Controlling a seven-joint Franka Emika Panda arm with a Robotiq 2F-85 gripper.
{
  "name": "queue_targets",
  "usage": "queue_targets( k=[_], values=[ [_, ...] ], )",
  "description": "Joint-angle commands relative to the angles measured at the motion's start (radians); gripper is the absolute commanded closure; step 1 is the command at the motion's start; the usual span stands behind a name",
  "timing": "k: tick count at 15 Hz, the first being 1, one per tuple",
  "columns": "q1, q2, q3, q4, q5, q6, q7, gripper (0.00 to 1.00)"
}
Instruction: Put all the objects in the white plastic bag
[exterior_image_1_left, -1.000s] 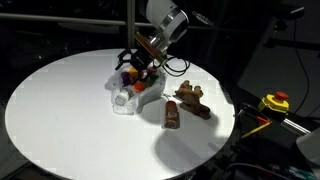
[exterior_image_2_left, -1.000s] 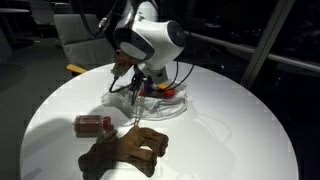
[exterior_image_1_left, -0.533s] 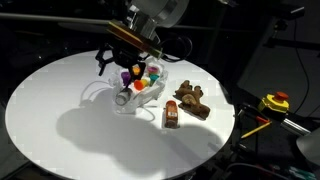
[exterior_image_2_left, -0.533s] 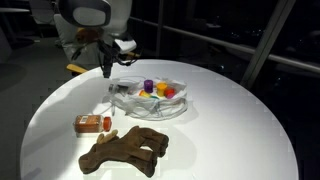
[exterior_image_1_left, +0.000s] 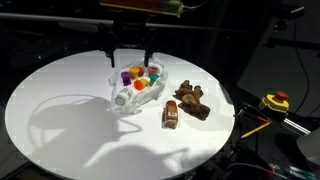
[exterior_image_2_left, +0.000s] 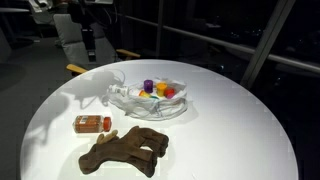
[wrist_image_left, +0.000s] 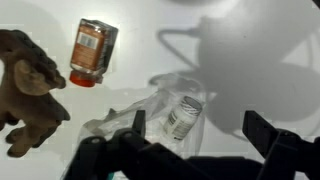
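The brown can with the red lid is outside the bag. My gripper is above it and should next move toward the can and lower its open fingers around the labelled body.
The white plastic bag lies crumpled on the round table, holding purple, yellow and red cup-like pieces. In the wrist view the bag also shows a small white jar in it. A brown lumpy figure and a small brown can with a red lid lie on the table outside the bag. My gripper hangs open high above the bag, holding nothing.
The white round table has dark surroundings past its edges. A yellow-and-red tool sits off the table at one side. A chair stands behind the table.
The gripper has risen from right at the bag to well above the table, staying open. The bag and the toys lie as before.
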Motion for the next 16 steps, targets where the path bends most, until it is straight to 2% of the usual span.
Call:
queue_targets(
  k=[1, 2, 3, 4, 6, 9, 12, 15, 16],
  values=[
    [0.087, -0.101, -0.066, -0.084, -0.26, -0.118, 0.083, 0.0],
    [0.1, -0.117, -0.074, -0.112, -0.33, -0.134, 0.086, 0.0],
    [-0.051, -0.155, 0.085, -0.158, -0.427, -0.106, 0.137, 0.0],
    [-0.08, -0.167, 0.114, -0.201, -0.473, -0.079, 0.162, 0.0],
    [-0.181, -0.181, 0.208, -0.294, -0.53, 0.006, 0.232, 0.0],
    [-0.314, -0.17, 0.313, -0.407, -0.607, 0.167, 0.351, 0.0],
    [-0.403, -0.146, 0.345, -0.485, -0.803, 0.328, 0.557, 0.0],
    [-0.463, -0.114, 0.344, -0.522, -0.979, 0.44, 0.747, 0.0],
    [-0.412, -0.1, 0.277, -0.532, -1.002, 0.487, 0.784, 0.0]
  ],
)
